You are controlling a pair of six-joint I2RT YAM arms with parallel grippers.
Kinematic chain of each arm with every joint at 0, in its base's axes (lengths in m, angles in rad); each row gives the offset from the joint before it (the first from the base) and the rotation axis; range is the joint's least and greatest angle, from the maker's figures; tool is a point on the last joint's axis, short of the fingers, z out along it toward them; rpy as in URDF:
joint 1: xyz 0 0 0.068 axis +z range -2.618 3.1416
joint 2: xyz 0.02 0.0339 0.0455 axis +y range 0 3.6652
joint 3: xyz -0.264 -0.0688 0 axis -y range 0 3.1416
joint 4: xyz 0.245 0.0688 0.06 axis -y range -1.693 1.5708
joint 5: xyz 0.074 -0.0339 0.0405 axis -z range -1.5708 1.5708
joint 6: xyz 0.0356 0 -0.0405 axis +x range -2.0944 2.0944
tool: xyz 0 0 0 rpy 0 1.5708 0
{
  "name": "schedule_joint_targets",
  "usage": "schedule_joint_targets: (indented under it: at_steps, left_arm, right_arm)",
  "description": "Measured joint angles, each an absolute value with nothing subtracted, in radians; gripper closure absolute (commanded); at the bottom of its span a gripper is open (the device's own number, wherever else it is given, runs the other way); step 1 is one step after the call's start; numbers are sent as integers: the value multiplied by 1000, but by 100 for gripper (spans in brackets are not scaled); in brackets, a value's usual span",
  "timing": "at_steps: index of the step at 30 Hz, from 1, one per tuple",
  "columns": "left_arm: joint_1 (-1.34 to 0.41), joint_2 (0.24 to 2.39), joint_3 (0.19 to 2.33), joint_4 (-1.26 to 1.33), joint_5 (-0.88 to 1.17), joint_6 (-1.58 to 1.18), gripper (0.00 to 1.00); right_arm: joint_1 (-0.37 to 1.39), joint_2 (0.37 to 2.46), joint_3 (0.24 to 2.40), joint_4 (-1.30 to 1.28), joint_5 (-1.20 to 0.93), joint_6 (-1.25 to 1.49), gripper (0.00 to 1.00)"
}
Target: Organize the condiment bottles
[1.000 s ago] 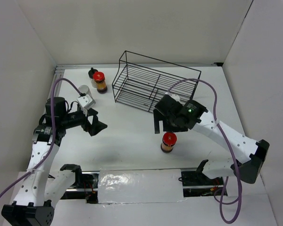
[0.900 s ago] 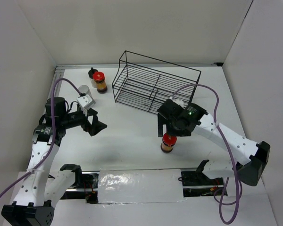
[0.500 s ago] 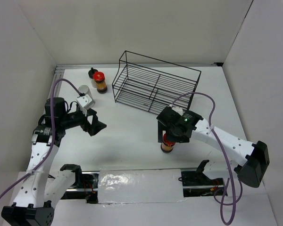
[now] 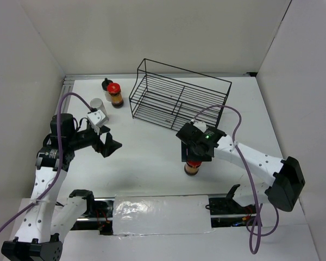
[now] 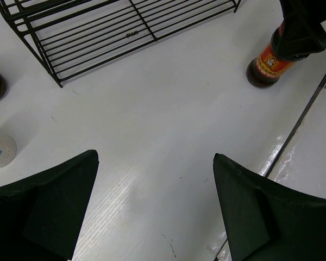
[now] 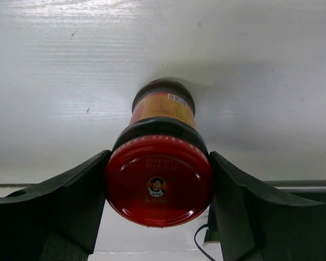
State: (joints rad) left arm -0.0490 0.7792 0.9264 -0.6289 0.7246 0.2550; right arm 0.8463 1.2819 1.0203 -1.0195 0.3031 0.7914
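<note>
The wires at the basket's end farthest from my left gripper are bare, so my right gripper will lift the jar, carry it outward and lower it onto that end to release it.
A brown jar with a red lid (image 4: 193,168) stands upright near the table's front edge. My right gripper (image 4: 194,156) is over it from above, shut on the jar's lid (image 6: 158,187), with a finger pressed against each side. Over on the left my left gripper (image 4: 112,144) hovers open with nothing between its fingers (image 5: 54,201), and from there I see the held jar (image 5: 267,64) at the upper right. At the back left stand another red-lidded brown jar (image 4: 114,93), a pale bottle with a black cap (image 4: 106,85) and a white cylinder with a grey cap (image 4: 96,104).
A black wire basket (image 4: 179,98) stands at the back centre, just behind my right arm; its front corner (image 5: 58,82) shows in the left wrist view. The table's front edge (image 5: 293,130) lies close to the held jar. White walls close in the sides.
My right arm came forward and down over the front jar, and its jaws closed on the lid. The left arm has barely moved.
</note>
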Motion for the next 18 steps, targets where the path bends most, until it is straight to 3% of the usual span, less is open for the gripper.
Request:
schedule_joint_targets:
  at_steps: [2,5,8,18]
  left_arm:
    - [-49,779,926,-628,725,257,1]
    - [-49,779,926,-627,725,258,1]
    - [-49,779,926,-624,725,259,1]
    - [-49,781,926,-616,725,259,4]
  right_arm:
    - [850,1294,1031,-1020,305,786,85]
    - [874,1320,1060,-1026,310,759,100]
    - [921,1369,1165,-1072,319,721,100]
    - [953,1573,1898,-1187,389,569,100]
